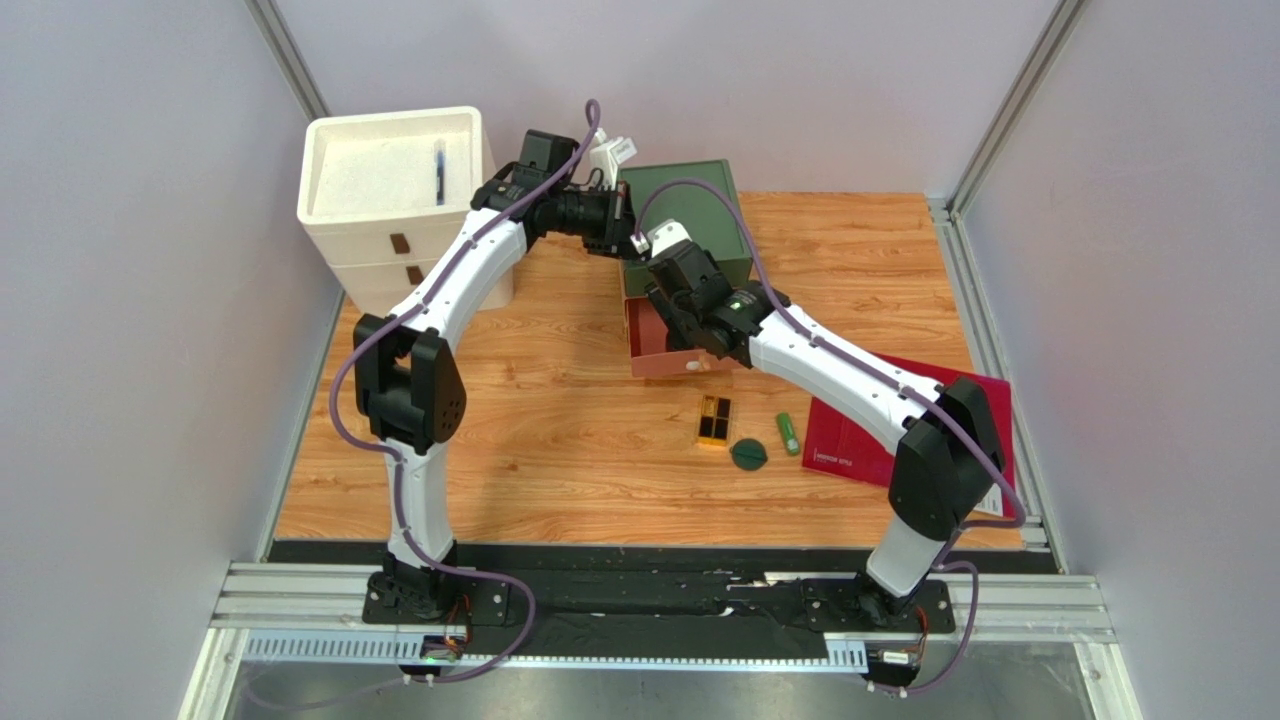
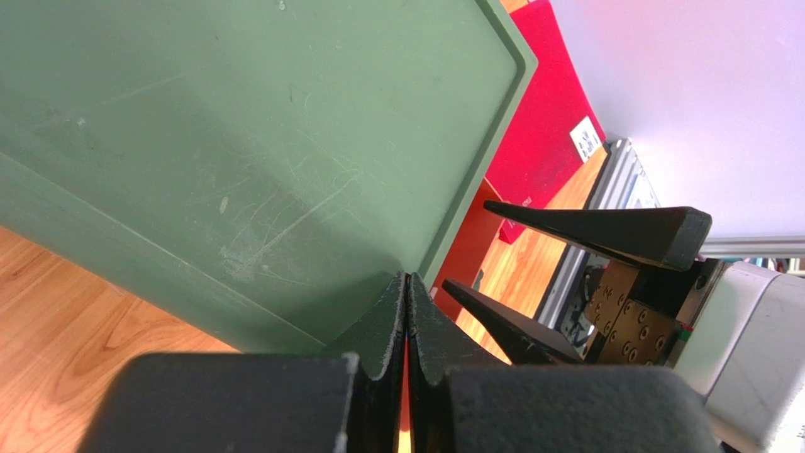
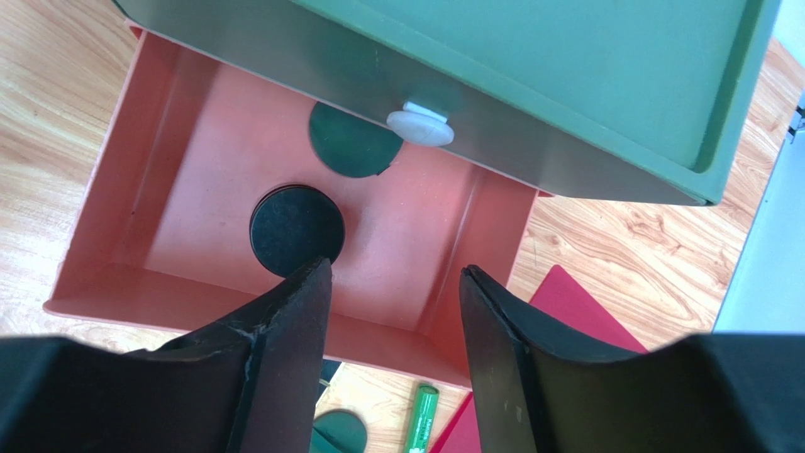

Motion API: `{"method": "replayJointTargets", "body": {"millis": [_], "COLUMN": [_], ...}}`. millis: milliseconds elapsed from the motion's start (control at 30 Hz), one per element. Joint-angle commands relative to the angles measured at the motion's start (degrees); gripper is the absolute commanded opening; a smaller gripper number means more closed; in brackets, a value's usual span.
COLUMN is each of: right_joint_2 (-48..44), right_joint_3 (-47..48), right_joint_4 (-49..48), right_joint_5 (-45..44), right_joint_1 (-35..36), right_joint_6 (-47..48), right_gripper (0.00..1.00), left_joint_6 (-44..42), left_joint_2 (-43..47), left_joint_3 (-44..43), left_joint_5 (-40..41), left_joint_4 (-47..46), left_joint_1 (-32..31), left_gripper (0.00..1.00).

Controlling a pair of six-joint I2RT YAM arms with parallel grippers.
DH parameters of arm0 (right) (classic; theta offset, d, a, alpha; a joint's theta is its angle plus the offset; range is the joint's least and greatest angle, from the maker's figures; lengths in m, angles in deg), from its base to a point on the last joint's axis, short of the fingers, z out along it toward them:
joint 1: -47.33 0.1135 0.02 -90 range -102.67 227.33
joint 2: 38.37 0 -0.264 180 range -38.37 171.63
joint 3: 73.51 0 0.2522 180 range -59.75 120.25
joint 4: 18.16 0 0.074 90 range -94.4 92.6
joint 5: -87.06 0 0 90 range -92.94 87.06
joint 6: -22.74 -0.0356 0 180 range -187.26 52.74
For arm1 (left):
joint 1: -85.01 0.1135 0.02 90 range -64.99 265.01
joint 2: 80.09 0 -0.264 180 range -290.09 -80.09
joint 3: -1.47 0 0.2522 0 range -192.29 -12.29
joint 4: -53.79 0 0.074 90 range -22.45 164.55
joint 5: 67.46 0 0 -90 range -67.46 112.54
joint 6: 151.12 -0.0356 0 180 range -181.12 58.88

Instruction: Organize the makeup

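The second dark green powder puff (image 1: 748, 455) (image 3: 340, 432) is on the tabletop, so I will move my right gripper back past the drawer's front and then lower it to the powder puff.
The salmon drawer (image 3: 189, 151) of the green box (image 1: 684, 195) stands pulled out. In it lie a round black jar (image 3: 297, 231) and a dark green round powder puff, which is partly under the box. My right gripper (image 3: 392, 269) is open and empty just above the drawer's front. My left gripper (image 2: 407, 278) is shut on nothing at the near edge of the box top (image 2: 265, 142). On the table lie a black-and-gold case (image 1: 715, 422), a second dark green powder puff and a bright green stick (image 1: 786, 434). No clear or beige tube shows.
A white drawer unit (image 1: 394, 180) stands at the back left. A flat dark red folder (image 1: 902, 428) lies at the right under my right arm. A white knob (image 3: 419, 124) sits on the green box's front, above the open drawer.
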Motion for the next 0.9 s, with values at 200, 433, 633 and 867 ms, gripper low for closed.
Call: {"method": "replayJointTargets", "body": {"millis": [200,433,633,867], "right_joint_2": [-9.4,-23.73,-27.79,-25.25], "right_joint_3": [-6.36,-21.92,-30.01,-38.44], "right_joint_4": [0.92,1.19,-0.3,-4.6], "right_joint_5": [-0.96,1.6,7.91,15.65], "right_joint_1": [-0.07,-0.24,-0.33,-0.33], "right_joint_6": [-7.85,-20.5,-24.56,-28.25], "right_gripper": [0.49,0.47,0.43,0.43], "left_joint_6": [-0.55,-1.25,-1.78,-2.66], "left_joint_2": [-2.76,-2.76,-2.85,-2.5], "left_joint_3": [0.14,0.58,1.28,3.47], "left_joint_5": [0.96,0.16,-0.72,-1.59], "left_joint_4": [5.02,5.46,5.55,5.37], "left_joint_1": [-0.49,-0.41,-0.41,-0.41], "left_gripper": [0.0,0.0,0.0,0.0]}}
